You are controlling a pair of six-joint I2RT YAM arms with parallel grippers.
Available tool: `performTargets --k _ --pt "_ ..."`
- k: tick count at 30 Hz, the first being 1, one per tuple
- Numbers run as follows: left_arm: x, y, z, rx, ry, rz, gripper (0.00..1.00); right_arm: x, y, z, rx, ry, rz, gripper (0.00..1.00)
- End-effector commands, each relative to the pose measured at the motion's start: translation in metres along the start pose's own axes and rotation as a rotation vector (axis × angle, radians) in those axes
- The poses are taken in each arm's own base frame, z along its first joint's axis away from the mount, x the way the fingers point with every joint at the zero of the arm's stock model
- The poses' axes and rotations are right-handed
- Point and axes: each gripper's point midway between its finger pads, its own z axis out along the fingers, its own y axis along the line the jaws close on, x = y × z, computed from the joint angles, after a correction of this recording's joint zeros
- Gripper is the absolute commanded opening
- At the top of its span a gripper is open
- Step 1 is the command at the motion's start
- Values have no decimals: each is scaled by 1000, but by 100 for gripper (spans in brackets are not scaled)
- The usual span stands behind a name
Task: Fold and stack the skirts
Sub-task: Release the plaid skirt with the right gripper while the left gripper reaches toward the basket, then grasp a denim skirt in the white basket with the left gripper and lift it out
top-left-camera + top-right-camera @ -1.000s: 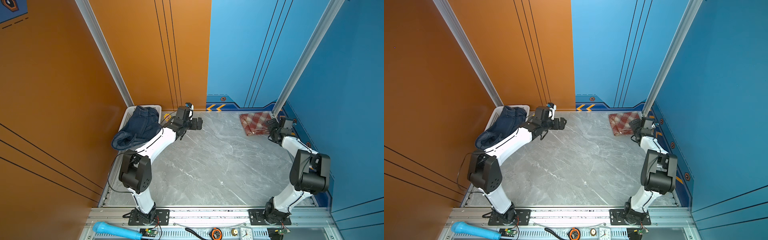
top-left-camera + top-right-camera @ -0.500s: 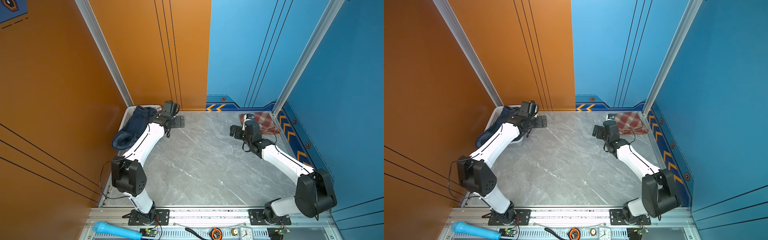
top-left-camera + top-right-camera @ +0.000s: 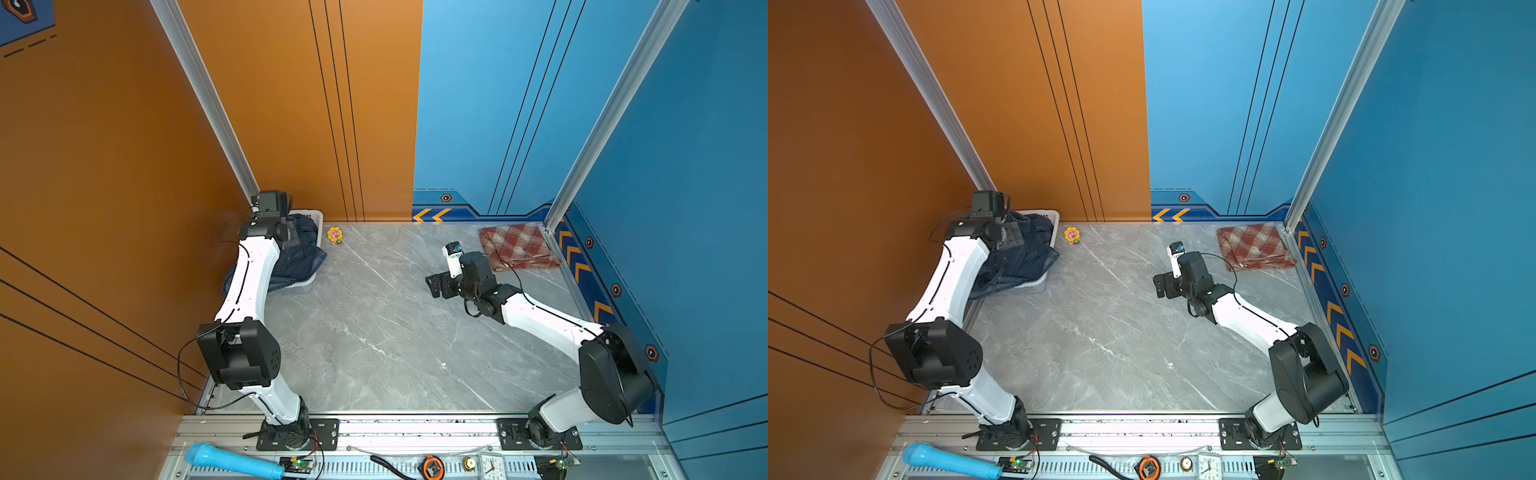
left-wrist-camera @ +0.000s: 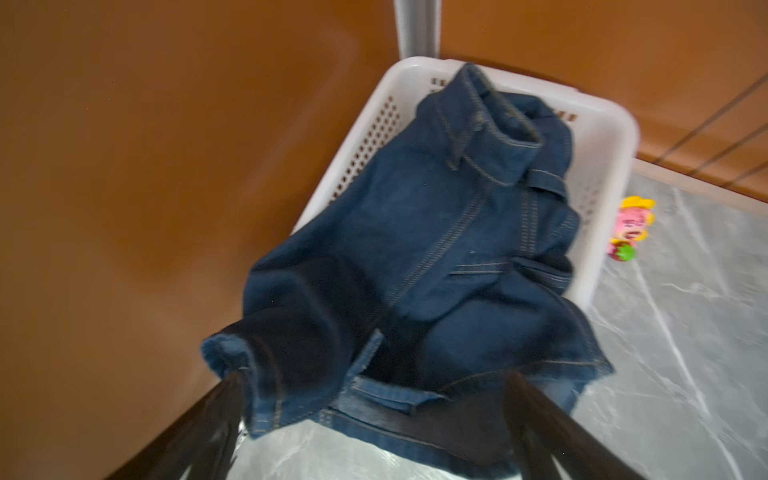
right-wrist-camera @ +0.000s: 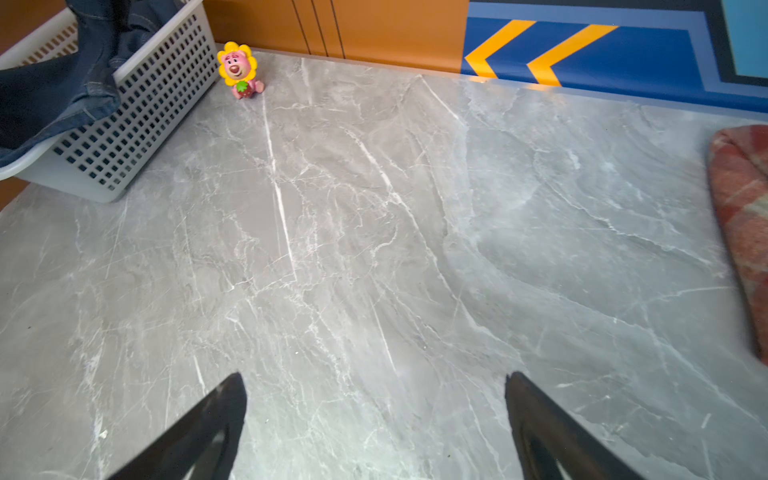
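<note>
I should move my left gripper down and back toward the orange side, onto the denim fold by the skirt hem (image 3: 991, 265) (image 4: 324, 356), because that fold hangs loose over the basket's front rim.
A dark blue denim skirt (image 3: 305, 255) (image 3: 1027, 257) (image 4: 436, 249) fills the white basket (image 3: 319, 216) (image 4: 602, 124) at the back left and spills over its front rim. My left gripper (image 3: 292, 239) (image 4: 374, 382) hangs open just above the denim with nothing between its fingers. The folded red, cream and tan plaid skirt (image 3: 517, 247) (image 3: 1254, 245) (image 5: 744, 216) lies flat in the back right corner. My right gripper (image 3: 434, 286) (image 3: 1160, 286) (image 5: 374, 382) is open and empty over bare table, left of the plaid skirt.
A small pink and yellow flower toy (image 3: 335, 235) (image 5: 239, 68) stands on the grey marble table just right of the basket. The orange wall runs close behind the basket. A blue microphone (image 3: 232, 459), a tape measure and a clock lie on the front rail.
My left gripper swung left from the table's back middle to over the basket. My right arm drew away from the plaid skirt toward the middle, leaving it lying flat.
</note>
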Motion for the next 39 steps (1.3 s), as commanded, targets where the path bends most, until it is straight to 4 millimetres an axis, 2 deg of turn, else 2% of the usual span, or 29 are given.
performTargets --k 1,5,9,12,18,23,25,26,27,28,30,34,39 --pt "-4 40 -8 -99 -3 -29 98 2 19 2 -59 10 -43 97" --pt "10 60 5 -68 64 -132 98 10 31 6 -93 32 -50 97" --pt "36 67 23 -8 159 -213 98 16 32 13 -93 57 -63 97" --pt "48 63 35 23 211 -225 98 19 30 16 -89 72 -72 97" --pt "48 46 54 81 232 -269 98 21 33 18 -99 76 -69 97" --pt "62 34 74 102 297 -296 100 19 31 14 -90 67 -70 97" --pt "66 33 79 93 309 -297 91 19 30 12 -85 62 -71 97" --pt "66 33 78 93 307 -293 78 18 30 11 -85 59 -70 97" --pt "63 35 77 85 296 -289 54 19 30 11 -85 61 -71 97" --pt "57 38 74 65 273 -280 34 18 30 10 -85 57 -69 97" --pt "43 42 64 47 222 -267 0 18 30 10 -84 55 -66 97" --pt "10 46 38 43 117 -256 0 19 28 12 -75 58 -62 97" --pt "-26 36 -2 70 -13 -238 0 15 25 14 -66 59 -40 97"
